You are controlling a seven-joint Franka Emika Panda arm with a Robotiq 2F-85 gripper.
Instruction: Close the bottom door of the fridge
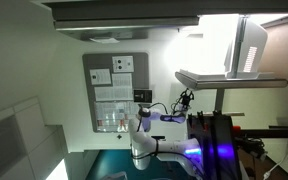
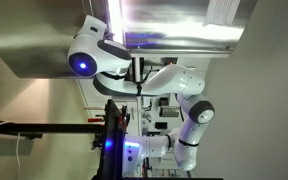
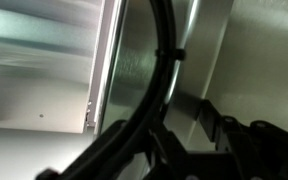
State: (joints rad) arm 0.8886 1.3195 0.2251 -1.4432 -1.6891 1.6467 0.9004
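Note:
My gripper will next push the bottom door's grey handle [image 1: 206, 84] outward toward the fridge and let go of it there, because the fridge lies outward and its lit interior [image 1: 212, 38] still shows.
All views are turned on their side. In an exterior view the bottom door [image 1: 232, 79] shows edge-on as a thin pale slab, with its boxy grey shelf [image 1: 250, 45] against the fridge's brightly lit interior [image 1: 212, 38]. My arm [image 1: 144, 135] reaches toward the slab, and a dark part that looks like my gripper [image 1: 185, 99] sits close under its near end. In the wrist view my dark gripper fingers [image 3: 169, 125] hold the edge of the fridge door, a pale grey metallic panel [image 3: 134, 70], between them. The arm [image 2: 109, 58] also shows below the shiny fridge surface [image 2: 179, 28].
A grey board with white papers [image 1: 114, 88] hangs beside the arm. A black cable [image 3: 162, 60] crosses the wrist view. A black frame with purple-blue lights [image 1: 216, 140] stands by the arm's base, and the base [image 2: 189, 140] stands on a black stand [image 2: 64, 128].

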